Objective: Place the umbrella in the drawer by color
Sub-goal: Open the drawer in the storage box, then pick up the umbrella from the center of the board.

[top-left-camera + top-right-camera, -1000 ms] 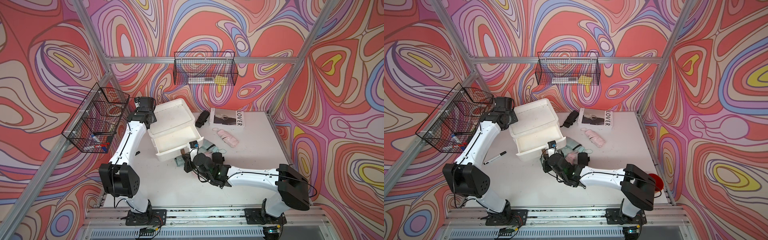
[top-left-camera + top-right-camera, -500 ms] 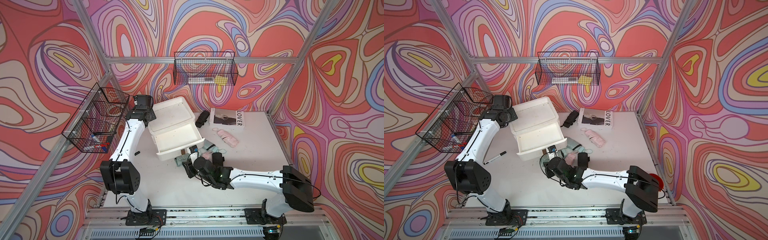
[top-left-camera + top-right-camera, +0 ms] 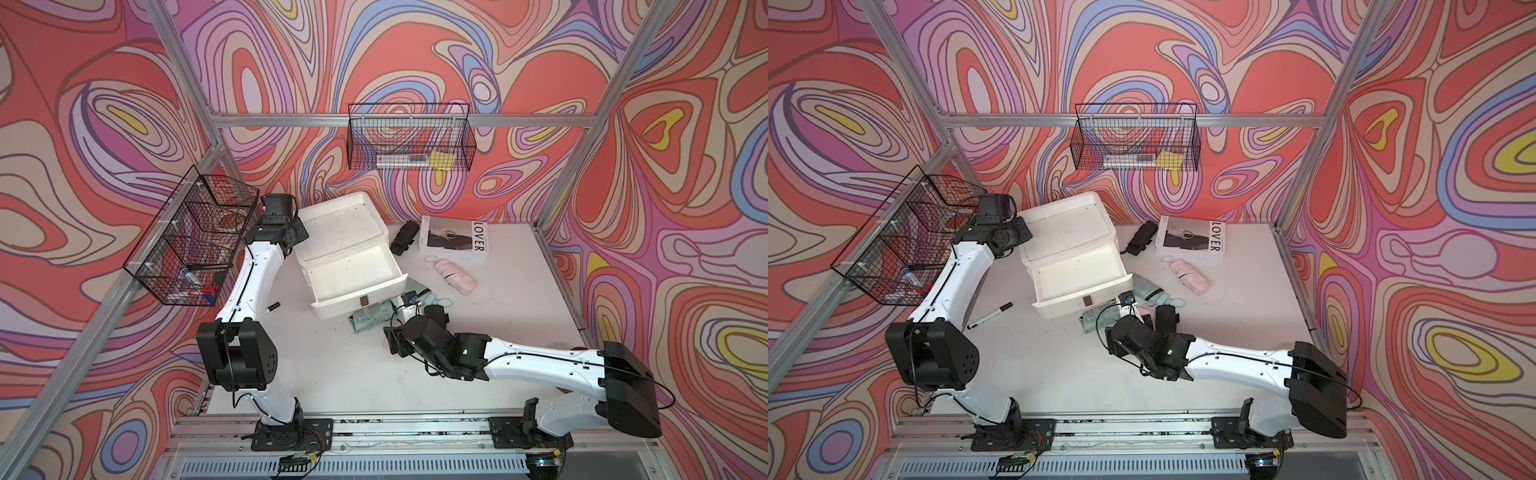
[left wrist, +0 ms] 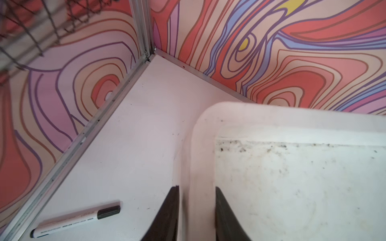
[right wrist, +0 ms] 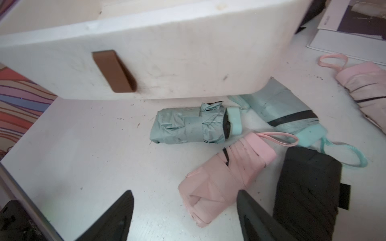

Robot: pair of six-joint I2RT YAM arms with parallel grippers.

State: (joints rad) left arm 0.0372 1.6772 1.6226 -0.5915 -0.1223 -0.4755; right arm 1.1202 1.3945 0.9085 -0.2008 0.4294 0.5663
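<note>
My right gripper is open and will turn as it goes down onto the pink umbrella's middle (image 5: 227,175), so its fingers come along both long sides of the umbrella, because the umbrella lies at an angle to them.
The white drawer unit (image 3: 340,220) has its drawer (image 5: 188,52) pulled out and empty, with a brown tab (image 5: 113,71) on the front. Several folded umbrellas lie in front of it: a green one (image 5: 188,127), a mint one (image 5: 288,110) partly under the drawer, a pink one (image 5: 225,173) and a black one (image 5: 307,187). My right gripper (image 5: 184,191) is open wide, low over the table, and the pink umbrella's end sits between its fingertips. My left gripper (image 4: 196,187) straddles the unit's back left rim with its jaws slightly apart.
Another pink umbrella (image 3: 455,276) and another black one (image 3: 403,237) lie near a LOVER magazine (image 3: 455,239) at the back. A marker (image 3: 990,316) lies left of the unit. Wire baskets hang on the left wall (image 3: 195,237) and the back wall (image 3: 409,141).
My right gripper has opened and drawn back from the drawer front toward the table's front edge. The left gripper's jaws have eased slightly on the rim. The drawer has stayed put.
</note>
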